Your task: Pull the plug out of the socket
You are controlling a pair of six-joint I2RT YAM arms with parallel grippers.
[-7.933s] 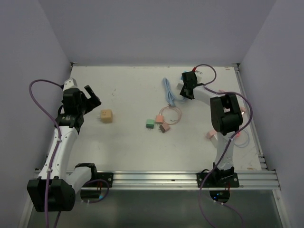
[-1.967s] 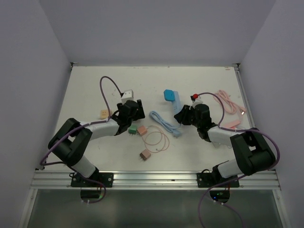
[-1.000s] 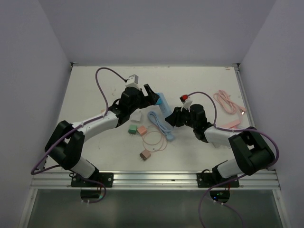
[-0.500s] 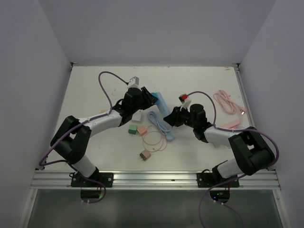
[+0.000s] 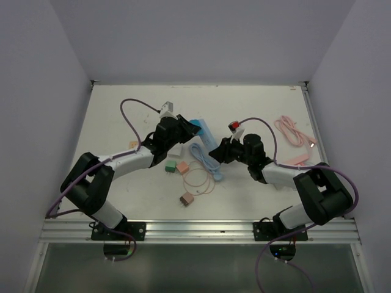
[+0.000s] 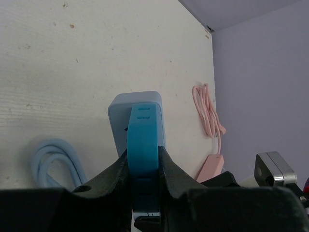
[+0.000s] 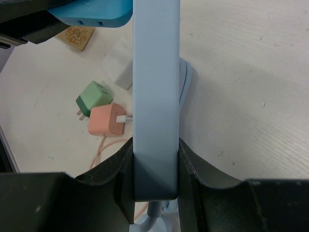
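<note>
The robot's right gripper should next move outward and down to let go of the power strip on the bare far tabletop, which is outward of and below the gripper.
The socket is a pale blue power strip, held above the table with my right gripper shut on its cable end. Its pale blue cable trails down to the table. The plug is a darker blue block standing against the strip's face. My left gripper is shut on it, with one finger pressed on each flat side. The right wrist view shows the plug at the strip's far end, on its left side.
Below the strip lie a green charger, a pink charger with a thin looped cord, a white cube and a tan cube. A brownish charger lies nearer. A pink cable lies right.
My left gripper was open beside the strip a second ago; it has since shut on the blue plug. The right gripper has kept its hold on the strip, lifting it and bringing it toward the front.
</note>
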